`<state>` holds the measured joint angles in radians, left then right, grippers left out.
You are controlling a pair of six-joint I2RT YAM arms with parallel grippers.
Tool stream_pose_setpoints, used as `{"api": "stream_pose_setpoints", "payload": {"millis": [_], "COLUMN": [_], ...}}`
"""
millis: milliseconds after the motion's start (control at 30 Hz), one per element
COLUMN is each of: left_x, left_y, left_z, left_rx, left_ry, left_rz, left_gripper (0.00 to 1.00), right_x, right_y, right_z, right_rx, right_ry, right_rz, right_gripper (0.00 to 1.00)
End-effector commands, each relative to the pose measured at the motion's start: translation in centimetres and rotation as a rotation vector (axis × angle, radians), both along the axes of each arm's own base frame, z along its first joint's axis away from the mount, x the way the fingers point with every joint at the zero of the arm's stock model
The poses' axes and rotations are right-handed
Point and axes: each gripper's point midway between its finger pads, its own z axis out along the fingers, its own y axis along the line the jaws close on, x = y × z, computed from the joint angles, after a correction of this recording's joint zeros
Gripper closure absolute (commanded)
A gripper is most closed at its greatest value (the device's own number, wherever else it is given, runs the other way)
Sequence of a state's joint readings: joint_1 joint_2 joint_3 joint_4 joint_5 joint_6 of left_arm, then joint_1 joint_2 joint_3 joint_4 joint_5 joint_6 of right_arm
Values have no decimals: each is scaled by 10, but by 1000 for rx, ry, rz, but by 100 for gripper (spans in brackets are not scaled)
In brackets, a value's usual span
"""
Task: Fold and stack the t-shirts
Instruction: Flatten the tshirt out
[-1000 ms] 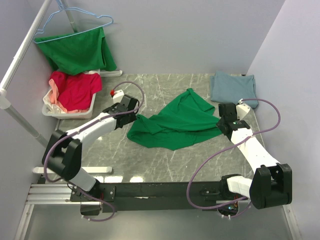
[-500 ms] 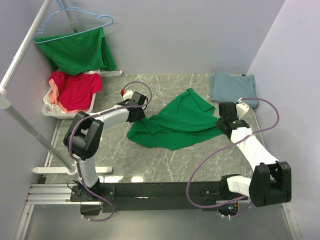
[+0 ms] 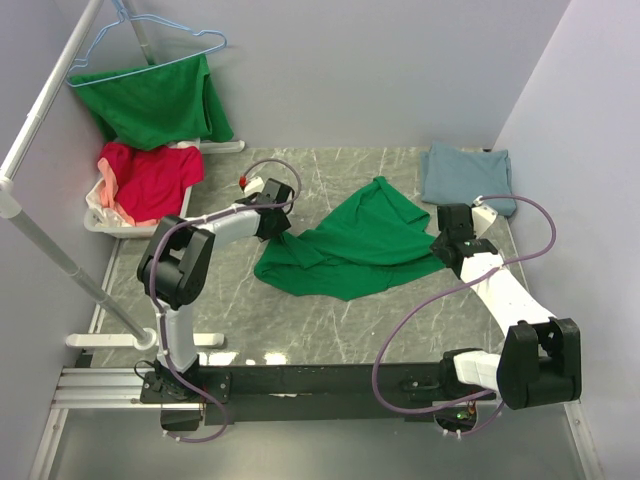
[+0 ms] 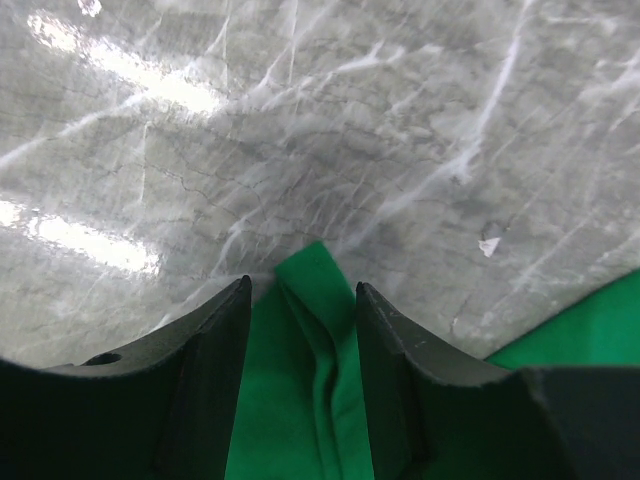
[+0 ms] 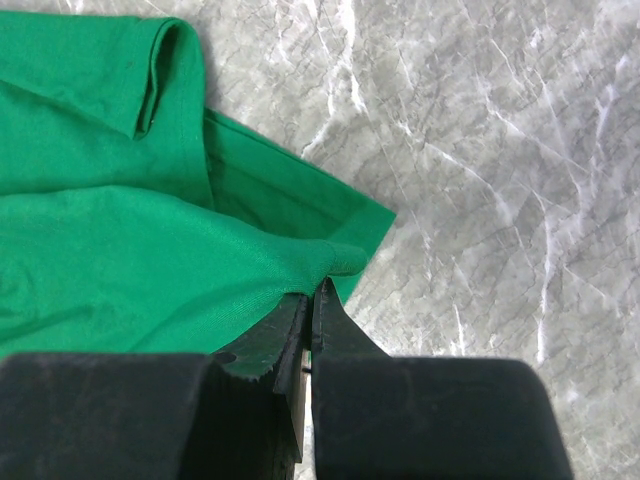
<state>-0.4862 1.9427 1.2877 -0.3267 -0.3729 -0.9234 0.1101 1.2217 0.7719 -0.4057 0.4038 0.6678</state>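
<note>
My left gripper needs to stay low at the green t-shirt's corner and close its fingers on the t-shirt's folded strip (image 3: 284, 238) (image 4: 318, 303) next, because the cloth is already between the open fingers.
A bright green t-shirt (image 3: 345, 250) lies crumpled and spread across the middle of the marble table. My left gripper (image 3: 278, 225) is at its left corner. In the left wrist view the left gripper (image 4: 302, 290) is open, and a folded strip of the green t-shirt (image 4: 310, 380) lies between the fingers, unsqueezed. My right gripper (image 3: 443, 250) is at the shirt's right edge. In the right wrist view the right gripper (image 5: 312, 290) is shut on a pinch of the green t-shirt (image 5: 120, 230) hem. A dusty blue-grey t-shirt (image 3: 468, 175) lies folded at the back right.
A white basket (image 3: 100, 222) at the left holds a red t-shirt (image 3: 150, 180) over pink cloth. Behind it another green t-shirt (image 3: 155, 100) hangs on a blue hanger (image 3: 150, 40) from a slanted white rail (image 3: 40, 130). Walls close in on both sides.
The left arm has drawn its elbow in, and its gripper has moved slightly right along the shirt's left corner with the jaws a touch wider. The right arm and the shirt have barely moved.
</note>
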Motion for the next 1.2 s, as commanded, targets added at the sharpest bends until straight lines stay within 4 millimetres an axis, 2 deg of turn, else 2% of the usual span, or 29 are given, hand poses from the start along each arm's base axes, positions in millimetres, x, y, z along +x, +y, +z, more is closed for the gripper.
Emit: {"api": "stream_pose_setpoints", "payload": {"millis": [0, 133, 233, 367, 467, 533, 700, 833, 1033, 1100, 1133, 1167], "left_x": [11, 13, 15, 18, 18, 16, 14, 15, 15, 16, 16, 16], "left_y": [-7, -7, -6, -6, -6, -5, -3, -4, -7, -7, -6, -4], "left_z": [7, 5, 5, 5, 5, 4, 3, -1, -11, -12, -11, -11], "left_rx": [-52, -59, -62, -60, -59, -52, -47, -39, -39, -35, -27, -22], "left_ry": [-5, -2, -4, -1, -1, 6, 9, 27, 49, 50, 52, 54], "left_rz": [19, 22, 22, 20, 19, 17, 18, 9, 0, 0, 4, 10], "left_gripper": [49, 53, 60, 76, 79, 78, 61, 60, 78, 88, 97, 99], "right_x": [5, 5, 4, 3, 3, 3, 3, 3, 2, 2, 2, 2], "right_y": [-6, -6, -6, -8, -8, -8, -7, -8, -8, -8, -8, -7], "right_z": [6, 5, 4, 6, 6, 7, 6, 7, 8, 8, 8, 8], "right_rx": [-12, -12, -13, -18, -17, -18, -16, -15, -16, -16, -12, -12], "right_ry": [-28, -28, -24, -29, -28, -31, -29, -31, -33, -35, -35, -35], "right_rz": [-15, -17, -16, -23, -23, -25, -22, -22, -24, -27, -24, -23], "right_gripper": [100, 100, 100, 100, 100, 100, 100, 100, 100, 100, 100, 100]}}
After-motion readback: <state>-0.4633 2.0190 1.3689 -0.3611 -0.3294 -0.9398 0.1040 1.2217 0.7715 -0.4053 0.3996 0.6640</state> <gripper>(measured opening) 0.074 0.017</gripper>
